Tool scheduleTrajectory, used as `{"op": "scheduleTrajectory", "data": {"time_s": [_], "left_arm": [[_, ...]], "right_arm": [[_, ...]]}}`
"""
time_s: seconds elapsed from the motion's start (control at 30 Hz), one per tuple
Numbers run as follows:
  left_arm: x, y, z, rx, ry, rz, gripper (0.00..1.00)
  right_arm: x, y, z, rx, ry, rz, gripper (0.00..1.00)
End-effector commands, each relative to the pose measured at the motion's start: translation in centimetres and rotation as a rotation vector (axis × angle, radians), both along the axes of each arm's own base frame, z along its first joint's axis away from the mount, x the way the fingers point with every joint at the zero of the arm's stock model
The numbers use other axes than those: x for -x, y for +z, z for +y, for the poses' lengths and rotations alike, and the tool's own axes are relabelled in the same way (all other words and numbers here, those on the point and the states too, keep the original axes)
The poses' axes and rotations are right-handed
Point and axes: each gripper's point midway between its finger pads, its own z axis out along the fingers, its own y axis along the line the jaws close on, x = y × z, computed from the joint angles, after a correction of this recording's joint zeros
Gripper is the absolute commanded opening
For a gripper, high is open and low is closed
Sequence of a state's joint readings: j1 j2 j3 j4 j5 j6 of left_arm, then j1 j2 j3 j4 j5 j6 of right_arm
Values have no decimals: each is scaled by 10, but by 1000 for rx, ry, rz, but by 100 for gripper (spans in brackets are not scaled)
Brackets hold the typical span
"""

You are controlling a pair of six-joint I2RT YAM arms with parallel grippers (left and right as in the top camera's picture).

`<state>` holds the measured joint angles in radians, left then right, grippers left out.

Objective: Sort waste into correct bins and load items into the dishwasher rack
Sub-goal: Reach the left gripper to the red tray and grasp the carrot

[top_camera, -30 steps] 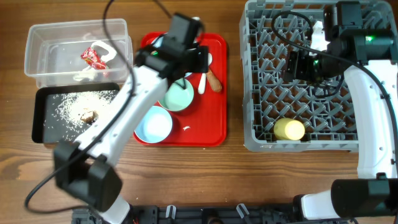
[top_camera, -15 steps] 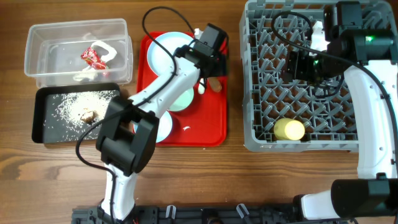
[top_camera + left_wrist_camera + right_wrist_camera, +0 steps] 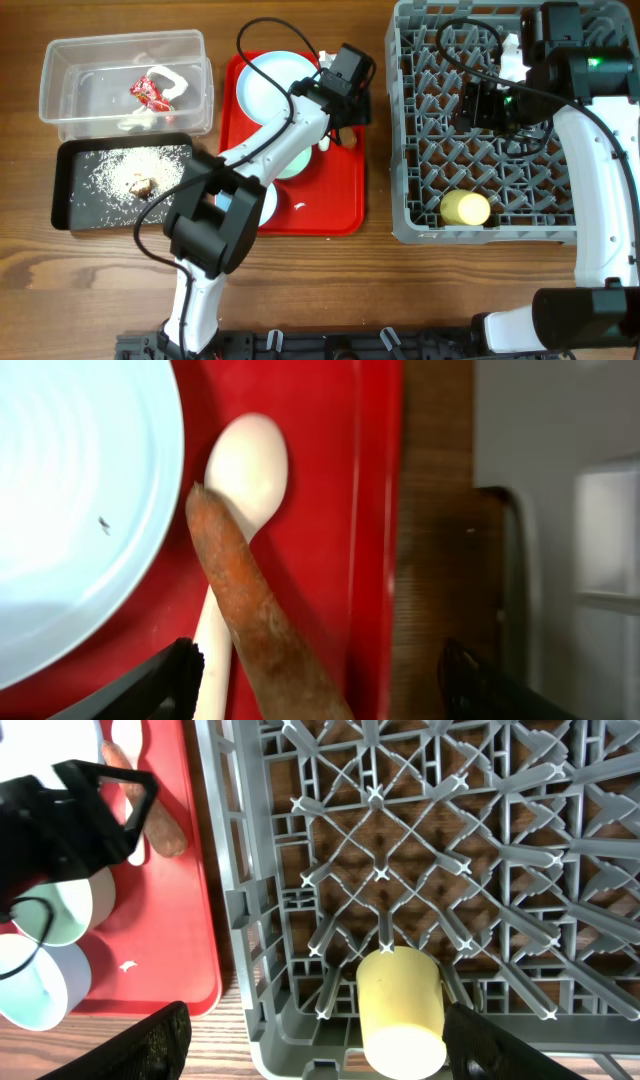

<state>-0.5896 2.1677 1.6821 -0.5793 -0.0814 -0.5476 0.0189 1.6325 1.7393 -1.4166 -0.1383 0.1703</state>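
Observation:
My left gripper has the carrot stick lying at a slant between its open fingers, so it needs to lower and turn to close around the carrot stick's thicker part [image 3: 348, 136] [image 3: 291, 682].
My left gripper [image 3: 325, 695] is open and low over the red tray's far right part [image 3: 345, 100]. The orange-brown carrot stick [image 3: 255, 620] lies between its fingers, resting across the white spoon [image 3: 245, 470]. The pale blue plate [image 3: 70, 490] is beside them. The green bowl [image 3: 292, 162] and blue bowl [image 3: 262, 205] are partly hidden under the arm. My right gripper [image 3: 320, 1050] is open and empty above the grey rack [image 3: 410, 150], where the yellow cup [image 3: 400, 1005] lies on its side. A white paper scrap [image 3: 300, 207] lies on the red tray.
The red tray [image 3: 345, 200] sits mid-table. The clear tub [image 3: 60, 110] at the far left holds the red-and-white wrapper [image 3: 150, 92] and paper. In front of it, the black tray [image 3: 70, 210] holds rice and a brown scrap [image 3: 142, 186]. Cables run over the plate.
My left arm has swung from the tray's middle to its far right part and come down over the carrot stick. The right arm has not moved.

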Motion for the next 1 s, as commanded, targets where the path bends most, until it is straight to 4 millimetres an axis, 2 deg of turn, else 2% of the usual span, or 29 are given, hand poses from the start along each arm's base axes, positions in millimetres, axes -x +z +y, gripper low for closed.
{"op": "scheduleTrajectory", "data": {"time_s": [0.0,0.1,0.27,0.6,0.73,0.9,0.97], "left_arm": [[-2,-20,3,11,90,40,76],[-2,-21,3,26,125,50,69],[1,-28,6,67,237,90,63],[8,-51,4,85,292,159,57],[7,-51,3,89,290,155,46],[7,-51,3,88,289,155,21],[8,-51,3,90,288,157,14]], "right_arm": [[-1,3,4,-12,21,-8,82],[-1,3,4,-12,21,-8,82],[0,2,4,-12,21,-1,83],[2,2,4,-12,21,5,82],[1,2,4,-12,21,3,82],[1,2,4,-12,21,2,82],[1,2,4,-12,21,2,82]]}}
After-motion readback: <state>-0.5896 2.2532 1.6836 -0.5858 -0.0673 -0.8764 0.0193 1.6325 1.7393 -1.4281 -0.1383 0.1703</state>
